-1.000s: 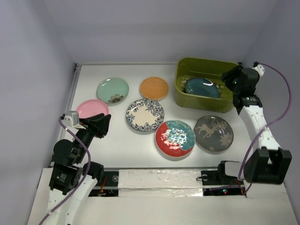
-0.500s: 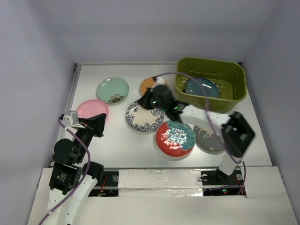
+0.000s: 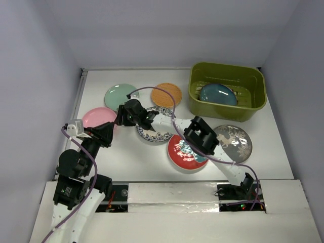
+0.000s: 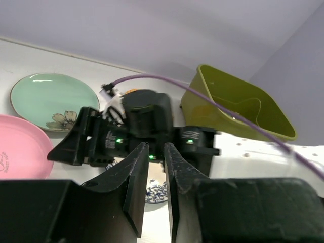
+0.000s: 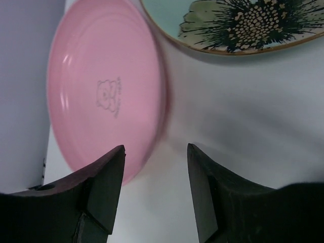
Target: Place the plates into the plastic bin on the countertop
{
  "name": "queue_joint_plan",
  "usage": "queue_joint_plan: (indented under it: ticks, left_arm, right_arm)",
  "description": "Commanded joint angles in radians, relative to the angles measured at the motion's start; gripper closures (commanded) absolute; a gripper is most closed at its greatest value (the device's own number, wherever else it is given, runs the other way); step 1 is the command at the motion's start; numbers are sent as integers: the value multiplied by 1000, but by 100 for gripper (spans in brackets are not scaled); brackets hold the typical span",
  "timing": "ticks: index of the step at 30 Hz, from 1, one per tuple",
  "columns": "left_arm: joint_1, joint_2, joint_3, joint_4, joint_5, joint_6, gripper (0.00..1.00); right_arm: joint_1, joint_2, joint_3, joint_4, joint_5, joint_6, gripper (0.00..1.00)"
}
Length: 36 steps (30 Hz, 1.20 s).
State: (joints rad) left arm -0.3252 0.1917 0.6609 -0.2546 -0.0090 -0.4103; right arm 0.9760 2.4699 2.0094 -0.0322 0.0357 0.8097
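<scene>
I will next move my right gripper low onto the plate's rim facing the blue-rimmed white plate (image 5: 153, 139) and then close, since the pink plate's rim is already by one finger.
The olive plastic bin (image 3: 228, 109) stands at the back right of the white countertop (image 3: 131, 154), with the dark teal plate (image 3: 217, 94) inside it. My right arm stretches left across the table. Its gripper (image 3: 121, 115) (image 5: 156, 147) is open and low over bare countertop, just beside the pink plate (image 3: 95, 116) (image 5: 101, 86), holding nothing. My left gripper (image 3: 107, 130) (image 4: 156, 145) hovers at that plate's near edge, its jaws a narrow gap apart and empty. The mint green plate (image 3: 121, 95) (image 5: 243, 25) and the orange plate (image 3: 167, 93) lie behind.
My right arm lies over the white plate with the blue rim (image 3: 161, 132) and part of the red-and-teal plate (image 3: 182, 154). The silver-grey deer plate (image 3: 235, 142) lies in front of the bin. Walls close in the left, back and right sides.
My right arm has swung from the bin's right side across the table to the pink plate at the left. The left arm has stayed almost still.
</scene>
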Motion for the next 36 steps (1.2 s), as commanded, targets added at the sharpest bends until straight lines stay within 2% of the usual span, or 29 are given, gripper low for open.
queue_joint_plan:
  ticks: [1, 3, 6, 7, 9, 10, 13, 14, 18, 19, 20, 23, 27, 29, 33, 36]
  left_arm:
    - [3, 8, 11, 34, 4, -5, 83]
    - [3, 8, 13, 32, 4, -5, 82]
    - [3, 9, 11, 34, 4, -5, 80]
    - [3, 9, 11, 34, 4, -5, 80]
    - [3, 9, 11, 34, 4, -5, 79]
    - [3, 9, 11, 34, 4, -5, 79]
    - [3, 9, 12, 29, 0, -7, 78]
    - [3, 9, 13, 29, -2, -8, 78]
    - [12, 11, 16, 22, -16, -12, 75]
    - [12, 11, 17, 20, -23, -13, 75]
    - [12, 5, 19, 17, -28, -15, 75]
    - [12, -12, 19, 15, -40, -19, 74]
    - [12, -12, 16, 18, -42, -21, 72]
    - [12, -5, 14, 18, -37, -19, 71]
    - [12, -1, 9, 28, -29, -21, 69]
    - [12, 12, 9, 22, -45, -28, 67]
  right_arm:
    - [-5, 79, 150, -87, -58, 22, 42]
    - [-5, 110, 178, -94, -71, 37, 44]
    - [4, 126, 154, -54, -85, 83, 55]
    - [4, 123, 137, -22, -88, 101, 65]
    - [4, 88, 65, 20, -88, 111, 73]
    - [4, 68, 31, 94, -82, 117, 83]
    - [13, -23, -81, 175, -56, 117, 98]
    - [13, -47, -109, 198, -48, 115, 100]
    - [13, -204, -269, 337, 16, 117, 100]
    - [13, -242, -352, 366, 35, 115, 100]
    - [13, -323, -388, 409, 79, 100, 100]
    - [13, -484, -489, 396, 212, 15, 100]
    - [-51, -670, -596, 319, 309, -69, 100]
    - [-134, -754, -661, 287, 357, -102, 100]
    - [-354, -1042, -849, 212, 337, -155, 100]
    - [-508, -1150, -882, 82, 407, -262, 100]
